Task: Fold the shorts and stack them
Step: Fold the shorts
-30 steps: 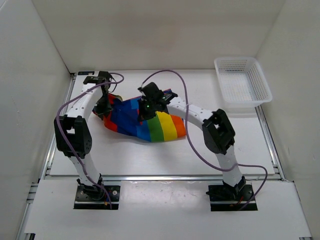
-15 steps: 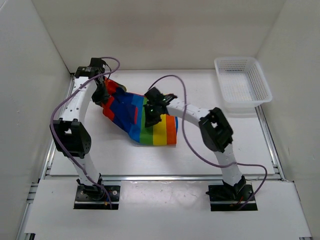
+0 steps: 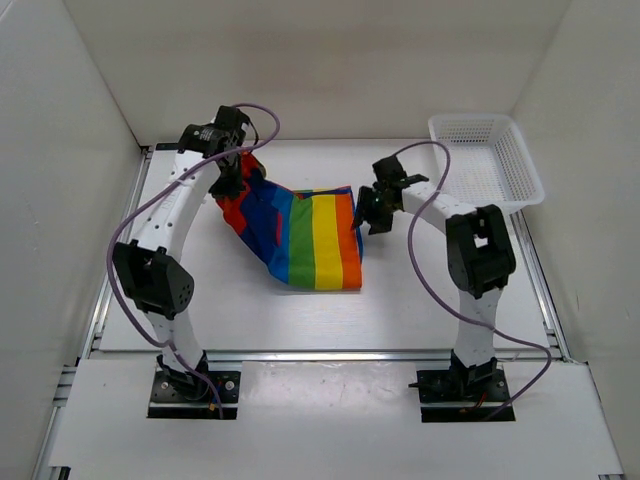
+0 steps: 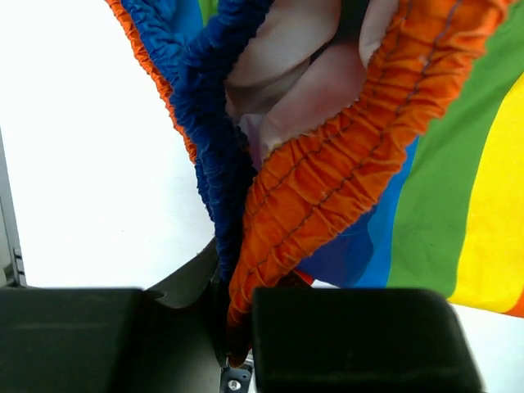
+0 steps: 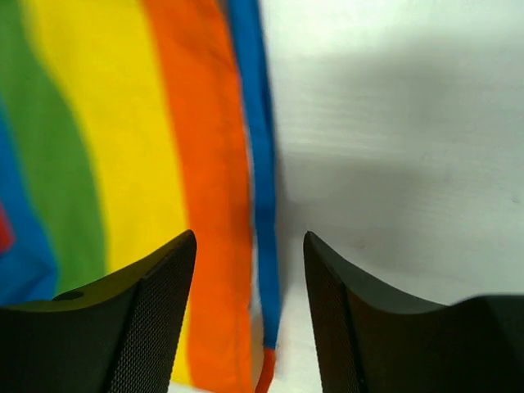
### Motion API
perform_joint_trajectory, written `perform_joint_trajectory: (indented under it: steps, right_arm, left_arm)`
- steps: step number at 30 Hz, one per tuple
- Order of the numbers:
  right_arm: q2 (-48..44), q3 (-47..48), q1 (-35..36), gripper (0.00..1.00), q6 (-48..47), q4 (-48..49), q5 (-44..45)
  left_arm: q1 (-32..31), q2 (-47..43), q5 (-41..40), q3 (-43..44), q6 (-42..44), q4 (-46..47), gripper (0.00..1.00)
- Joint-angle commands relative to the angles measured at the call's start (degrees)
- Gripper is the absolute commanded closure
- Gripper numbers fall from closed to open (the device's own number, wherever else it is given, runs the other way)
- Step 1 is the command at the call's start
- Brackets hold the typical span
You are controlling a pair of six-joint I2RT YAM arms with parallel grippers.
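Observation:
My left gripper carries the waistband (image 4: pixel 311 188) toward the right in the top view next and lets go of it over the yellow stripe (image 4: pixel 496 192), because that end of the shorts lies unfolded.
The rainbow-striped shorts (image 3: pixel 310 240) lie spread on the white table, stripes running front to back. My left gripper (image 3: pixel 232 178) is shut on the gathered orange and blue waistband (image 4: pixel 311 188) at the far left corner, lifting it slightly. My right gripper (image 3: pixel 370 210) hovers open just off the shorts' right edge, its fingers (image 5: pixel 147 311) apart over the orange stripe (image 5: pixel 217 164) and blue hem, holding nothing.
A white mesh basket (image 3: pixel 485 170) stands at the back right corner. White walls enclose the table on three sides. Purple cables loop over both arms.
The right gripper let go of the shorts, opened and drew back to the right. The left gripper moved right and back with the waistband, and the shorts now lie spread flatter.

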Motion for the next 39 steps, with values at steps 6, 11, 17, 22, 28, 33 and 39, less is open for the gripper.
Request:
perform_joint_trajectory:
  steps: [6, 11, 17, 22, 28, 33, 39]
  right_arm:
    - [6.62, -2.43, 0.97, 0.49, -1.26, 1.60, -7.54]
    - [7.78, -2.96, 0.97, 0.94, -1.26, 1.60, -7.54]
    - [8.30, -2.96, 1.50, 1.00, -0.73, 1.60, -6.93]
    - [8.30, -2.43, 1.50, 1.00, -0.20, 2.13, -6.93]
    - [8.83, -2.43, 2.02, 1.00, 0.32, 2.13, -6.93]
    - [6.81, -4.19, 2.02, 0.87, 0.32, 2.65, -5.61]
    - [4.35, -5.77, 2.02, 0.63, 0.32, 3.27, -3.94]
  left_arm:
    - [-7.27, 4.64, -6.29, 8.40, 0.87, -3.09, 0.90]
    - [-14.12, 8.25, -7.62, 12.88, 1.40, -3.80, 0.90]
    - [-21.86, 13.96, -6.31, 15.09, 0.61, -3.80, 0.90]
    - [-27.66, 15.99, -0.60, 17.28, -0.62, -2.49, 0.90]
    - [-29.52, 15.28, 8.45, 13.07, -1.15, 4.28, 0.90]
    - [-29.52, 12.56, 15.47, 11.75, -1.15, 6.31, 0.77]
    - [-24.34, 9.40, 22.87, 12.45, -1.15, 7.79, 0.00]
